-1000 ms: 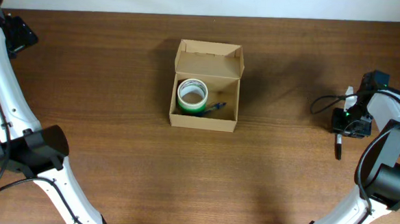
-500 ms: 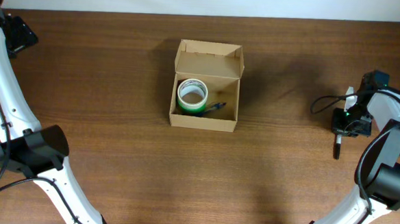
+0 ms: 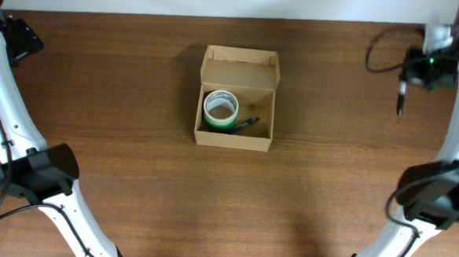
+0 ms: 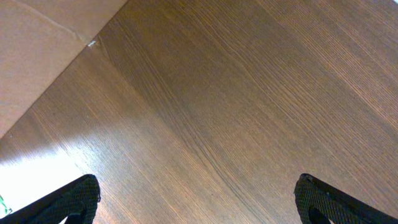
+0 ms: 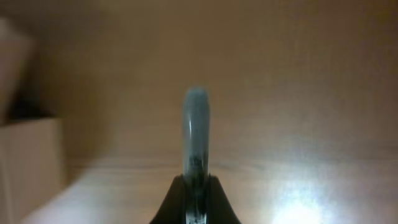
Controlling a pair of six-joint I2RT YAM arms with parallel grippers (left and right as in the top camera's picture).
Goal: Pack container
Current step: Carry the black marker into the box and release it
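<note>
I will move my right gripper to the left in the overhead view and down to release the marker (image 3: 400, 98) beside the dark pen (image 3: 248, 123), because the box is below on that side.
The container (image 3: 234, 140) is a small tan cardboard box at mid-table with its flap lid (image 3: 240, 67) open at the back. Inside lie a white and green tape roll (image 3: 220, 110) and a dark pen (image 3: 248, 123). My right gripper (image 3: 409, 75) is at the far right back, well away from the box. It is shut on a dark marker (image 3: 400, 98) held above the table. In the right wrist view the marker (image 5: 196, 127) sticks out from the shut fingers (image 5: 196, 193). My left gripper (image 3: 20, 39) is at the far left back, open and empty (image 4: 199, 199).
The brown wooden table (image 3: 132, 178) fills the overhead view. A black cable (image 3: 379, 46) loops beside the right gripper. In the left wrist view a tan surface (image 4: 37, 50) lies past the table edge. A blurred tan shape (image 5: 28, 168) shows at the left of the right wrist view.
My right gripper has lifted the marker and moved from the right-middle of the table to the far right back. The left arm and the box have not moved.
</note>
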